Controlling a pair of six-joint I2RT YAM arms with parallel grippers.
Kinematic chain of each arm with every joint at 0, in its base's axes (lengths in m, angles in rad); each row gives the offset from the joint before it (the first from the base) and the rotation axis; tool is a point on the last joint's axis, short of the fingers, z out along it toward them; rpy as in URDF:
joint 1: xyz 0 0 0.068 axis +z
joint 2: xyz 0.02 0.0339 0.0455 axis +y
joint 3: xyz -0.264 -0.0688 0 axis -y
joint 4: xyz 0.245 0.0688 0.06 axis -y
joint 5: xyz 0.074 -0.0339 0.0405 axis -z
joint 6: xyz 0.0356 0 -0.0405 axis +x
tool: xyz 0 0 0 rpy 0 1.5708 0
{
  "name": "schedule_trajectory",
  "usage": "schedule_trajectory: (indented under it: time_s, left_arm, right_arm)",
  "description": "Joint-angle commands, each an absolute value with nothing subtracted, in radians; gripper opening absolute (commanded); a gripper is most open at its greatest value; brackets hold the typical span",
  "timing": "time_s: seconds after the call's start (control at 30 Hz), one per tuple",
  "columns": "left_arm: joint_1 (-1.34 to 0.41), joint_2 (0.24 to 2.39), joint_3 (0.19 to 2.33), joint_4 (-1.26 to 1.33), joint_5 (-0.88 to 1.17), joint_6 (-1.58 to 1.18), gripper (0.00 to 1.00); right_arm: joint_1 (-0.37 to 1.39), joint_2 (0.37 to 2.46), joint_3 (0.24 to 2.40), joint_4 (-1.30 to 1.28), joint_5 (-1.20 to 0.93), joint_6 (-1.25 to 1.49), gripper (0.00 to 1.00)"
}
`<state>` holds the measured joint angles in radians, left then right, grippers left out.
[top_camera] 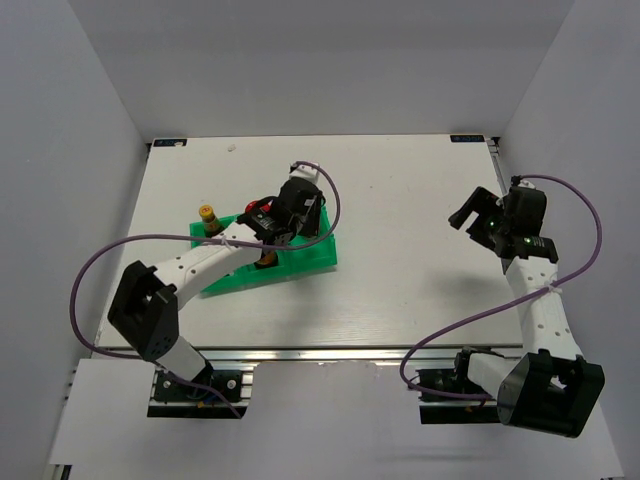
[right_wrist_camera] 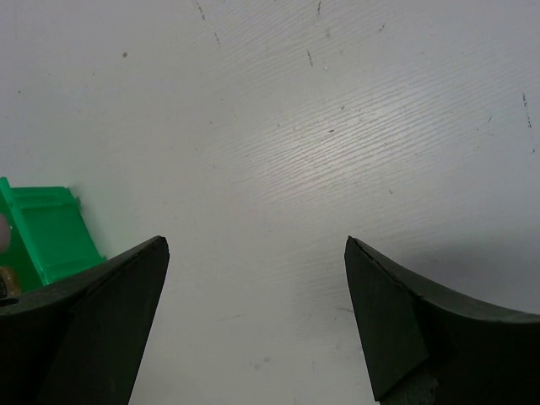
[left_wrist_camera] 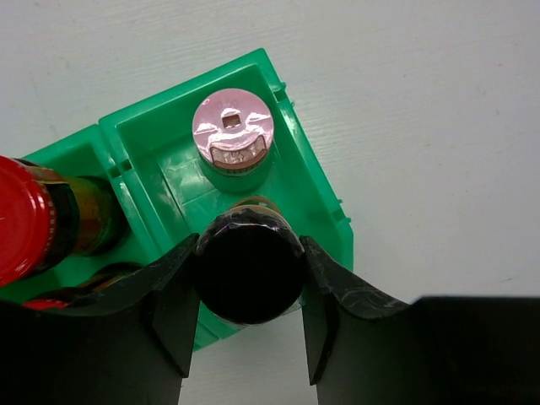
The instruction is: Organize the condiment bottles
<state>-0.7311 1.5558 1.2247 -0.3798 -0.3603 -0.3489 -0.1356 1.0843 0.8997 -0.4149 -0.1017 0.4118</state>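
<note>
The open near end [left_wrist_camera: 295, 226] of the pink-capped bottle's section of the green tray is below my left gripper. My left gripper should next lower the black-capped bottle [left_wrist_camera: 250, 272] into that free space and let go of it.
My left gripper [left_wrist_camera: 250, 253] is shut on a black-capped bottle [left_wrist_camera: 250, 272], which sits over the near wall of the green tray's [left_wrist_camera: 331, 221] right compartment. Whether it rests on the tray floor I cannot tell. A pink-capped bottle [left_wrist_camera: 233, 131] stands upright in that compartment, just beyond the held one. Two red-capped bottles are in the left compartment. In the top view the left gripper [top_camera: 270, 228] hangs over the tray [top_camera: 310, 258], and a yellow-capped bottle [top_camera: 208, 217] stands at the tray's left end. My right gripper [top_camera: 478, 215] is open over bare table, far right.
The tray lies left of the table's middle, angled. Its corner [right_wrist_camera: 46, 232] shows at the left edge of the right wrist view, where the right gripper [right_wrist_camera: 255, 245] has only white tabletop under it. The left arm's purple cable [top_camera: 110, 255] loops over the table's left side.
</note>
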Motion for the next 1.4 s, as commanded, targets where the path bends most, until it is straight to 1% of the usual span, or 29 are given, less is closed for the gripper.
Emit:
schedule_trajectory:
  time_s: [0.0,0.37,0.47,0.67,0.8,0.9,0.93,0.97,1.0,1.1,1.13,1.17,1.23,1.27,1.37]
  left_arm:
    - [-0.719,1.575,1.236,-0.345,-0.318,-0.368,0.21]
    - [-0.716,1.675,1.246,-0.322,-0.259,-0.376,0.22]
    - [-0.716,1.697,1.252,-0.334,-0.279,-0.373,0.23]
    - [-0.716,1.718,1.249,-0.339,-0.255,-0.371,0.26]
    - [-0.716,1.723,1.255,-0.342,-0.258,-0.371,0.36]
    - [-0.716,1.726,1.258,-0.347,-0.245,-0.370,0.42]
    - [-0.716,1.726,1.261,-0.348,-0.242,-0.370,0.46]
    - [-0.716,1.726,1.261,-0.351,-0.241,-0.370,0.46]
    - [-0.716,1.727,1.261,-0.356,-0.241,-0.367,0.50]
    - [-0.716,1.718,1.266,-0.371,-0.242,-0.367,0.52]
    - [-0.718,1.715,1.264,-0.371,-0.241,-0.365,0.60]
    - [-0.716,1.713,1.262,-0.371,-0.233,-0.365,0.65]
    - [-0.716,1.706,1.261,-0.371,-0.226,-0.364,0.67]
    - [-0.716,1.704,1.261,-0.371,-0.224,-0.365,0.74]
    - [-0.716,1.698,1.267,-0.383,-0.224,-0.365,0.78]
  right_arm:
    - [-0.138,1.092,0.893,-0.382,-0.115,0.405,0.89]
    - [-0.138,1.106,0.896,-0.379,-0.120,0.400,0.89]
    - [-0.140,1.108,0.896,-0.376,-0.123,0.400,0.89]
    - [-0.140,1.123,0.899,-0.374,-0.140,0.402,0.89]
    - [-0.140,1.123,0.899,-0.374,-0.149,0.397,0.89]
    - [-0.140,1.120,0.899,-0.377,-0.141,0.394,0.89]
    - [-0.138,1.120,0.900,-0.379,-0.138,0.394,0.89]
    - [-0.140,1.120,0.903,-0.382,-0.138,0.388,0.89]
    - [-0.138,1.120,0.905,-0.385,-0.135,0.388,0.89]
    - [-0.140,1.118,0.905,-0.387,-0.137,0.387,0.89]
    - [-0.138,1.117,0.904,-0.387,-0.137,0.387,0.89]
    - [-0.140,1.115,0.904,-0.387,-0.135,0.385,0.89]
    - [-0.138,1.114,0.902,-0.385,-0.133,0.385,0.89]
    - [-0.138,1.114,0.902,-0.385,-0.133,0.385,0.89]
    - [-0.140,1.112,0.900,-0.385,-0.130,0.383,0.89]
